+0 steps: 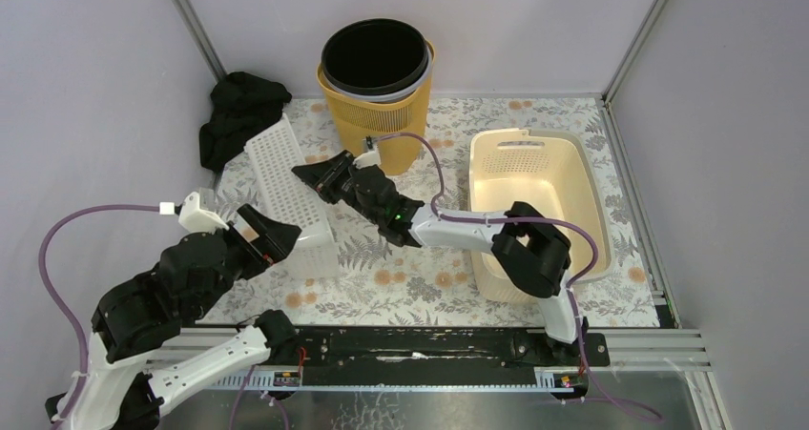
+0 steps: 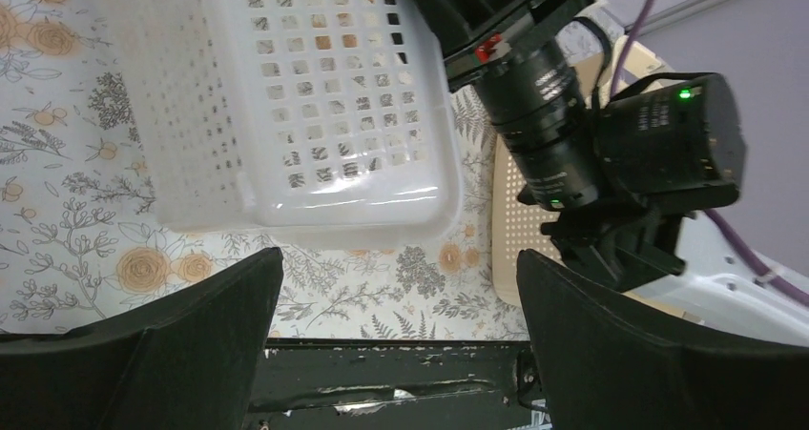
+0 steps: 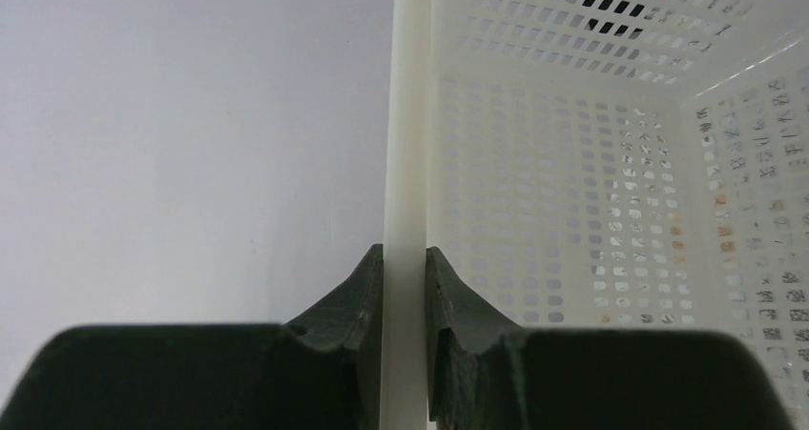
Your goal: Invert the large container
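Note:
The container [image 1: 286,177] is still on its side, so my right gripper should keep hold of the container's rim and lower it back and to the right in the top view next; it's too early to let go.
The large white perforated container [image 1: 286,177] is tipped up on one long side at the left of the floral mat. My right gripper [image 1: 309,174] reaches in from the right and is shut on its raised rim. In the right wrist view the rim strip [image 3: 408,115] runs straight up between the pinching jaws [image 3: 405,258], with the container's holed inside [image 3: 572,163] to the right. My left gripper [image 1: 275,237] is open at the container's near end. In the left wrist view that end [image 2: 305,115] lies just ahead of the wide-apart fingers [image 2: 399,254], with nothing between them.
A cream basket [image 1: 582,163] stands upright on the right, under the right arm's elbow. At the back, a yellow round basket [image 1: 377,115] holds a black bucket [image 1: 374,53]. A black cloth [image 1: 238,111] lies back left. Walls enclose the mat; a black rail [image 1: 410,344] runs along the near edge.

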`<state>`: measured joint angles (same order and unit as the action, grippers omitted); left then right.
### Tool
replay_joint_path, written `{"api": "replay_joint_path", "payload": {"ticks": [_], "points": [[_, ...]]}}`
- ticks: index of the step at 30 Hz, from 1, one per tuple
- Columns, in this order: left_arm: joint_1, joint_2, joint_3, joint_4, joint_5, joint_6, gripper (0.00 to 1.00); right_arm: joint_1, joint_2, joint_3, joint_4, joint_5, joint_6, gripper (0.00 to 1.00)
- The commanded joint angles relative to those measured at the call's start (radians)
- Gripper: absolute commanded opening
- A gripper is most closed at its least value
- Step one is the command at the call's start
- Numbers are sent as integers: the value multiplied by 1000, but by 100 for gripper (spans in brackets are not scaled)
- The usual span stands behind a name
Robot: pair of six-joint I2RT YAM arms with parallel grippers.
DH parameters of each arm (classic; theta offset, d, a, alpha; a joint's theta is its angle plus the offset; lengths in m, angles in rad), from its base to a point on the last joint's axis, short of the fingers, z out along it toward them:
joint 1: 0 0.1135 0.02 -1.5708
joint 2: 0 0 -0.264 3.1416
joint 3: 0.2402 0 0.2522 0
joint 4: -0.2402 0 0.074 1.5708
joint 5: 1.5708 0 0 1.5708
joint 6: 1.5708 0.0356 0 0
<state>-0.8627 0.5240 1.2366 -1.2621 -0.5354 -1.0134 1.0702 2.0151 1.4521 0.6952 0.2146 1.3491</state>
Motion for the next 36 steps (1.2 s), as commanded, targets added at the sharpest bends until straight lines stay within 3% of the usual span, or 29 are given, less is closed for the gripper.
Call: {"api": "replay_joint_path", "payload": {"ticks": [1, 20, 36], "points": [[3, 18, 53, -23, -25, 19, 100, 2, 29, 66, 128, -16, 52, 0], [2, 34, 2, 17, -23, 16, 100, -11, -139, -351, 176, 14, 60, 0], [4, 49, -17, 43, -13, 7, 100, -23, -151, -387, 167, -48, 38, 0]]}}
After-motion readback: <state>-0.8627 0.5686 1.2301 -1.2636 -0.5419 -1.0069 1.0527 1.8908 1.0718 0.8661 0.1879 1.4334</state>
